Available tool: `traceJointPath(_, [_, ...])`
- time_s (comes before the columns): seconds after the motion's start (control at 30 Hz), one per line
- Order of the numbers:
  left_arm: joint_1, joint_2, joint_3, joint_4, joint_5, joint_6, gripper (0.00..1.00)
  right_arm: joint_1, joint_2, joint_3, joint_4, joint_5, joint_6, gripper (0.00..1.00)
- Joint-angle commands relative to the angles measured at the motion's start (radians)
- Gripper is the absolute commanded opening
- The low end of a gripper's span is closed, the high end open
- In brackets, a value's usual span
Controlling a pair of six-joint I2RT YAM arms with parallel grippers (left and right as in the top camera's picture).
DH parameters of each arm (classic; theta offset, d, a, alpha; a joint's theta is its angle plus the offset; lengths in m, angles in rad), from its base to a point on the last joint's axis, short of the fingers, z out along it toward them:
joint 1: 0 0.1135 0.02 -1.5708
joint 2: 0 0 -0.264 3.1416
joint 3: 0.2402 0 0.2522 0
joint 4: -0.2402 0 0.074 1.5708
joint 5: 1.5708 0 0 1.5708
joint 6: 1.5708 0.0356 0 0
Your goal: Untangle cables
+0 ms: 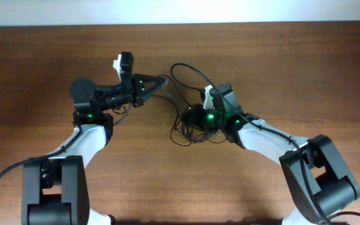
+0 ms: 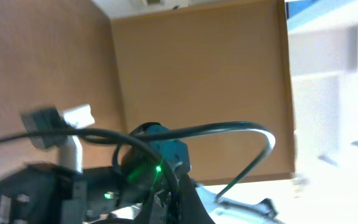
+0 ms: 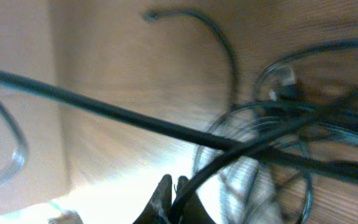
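My right gripper should next move right in the overhead view over the bare tabletop and release the cable, which runs into the clump point(image 1: 189, 132).
The thin black cables lie as a tangled clump point(image 1: 189, 132) at mid-table, with one strand reaching toward my left gripper. My left gripper point(image 1: 163, 81) is lifted left of the clump and shut on a cable strand. In the left wrist view its jaws point(image 2: 174, 199) pinch the strand, which arcs away point(image 2: 229, 127). My right gripper point(image 1: 194, 119) sits over the clump. In the right wrist view its fingers point(image 3: 173, 190) are shut on a cable that runs up to the tangled loops point(image 3: 291, 124). A taut strand point(image 3: 135, 119) crosses that view.
The wooden table point(image 1: 280, 62) ends at a far edge near a pale wall point(image 1: 167, 12). The two arms face each other closely across the clump; the right arm's wrist with its green light point(image 2: 157, 165) shows in the left wrist view.
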Motion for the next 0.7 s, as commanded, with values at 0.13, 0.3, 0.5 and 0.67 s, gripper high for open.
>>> traceJointPath(0.13, [0.061,-0.012,0.010,-0.303,0.012,0.476,0.00,-0.208,-0.241,-0.002,-0.336,-0.015,-0.287,0.04])
traceJointPath(0.3, [0.143,-0.012,0.011,-0.614,-0.154,0.676,0.00,-0.507,-0.491,-0.002,-0.573,0.107,-0.383,0.04])
traceJointPath(0.5, [0.193,-0.012,0.011,-0.493,-0.126,0.538,0.00,-0.674,-0.518,-0.002,-0.732,0.408,-0.383,0.04])
traceJointPath(0.67, [0.193,-0.012,0.011,0.140,-0.136,0.114,0.00,-0.674,-0.518,-0.002,-0.776,0.656,-0.383,0.04])
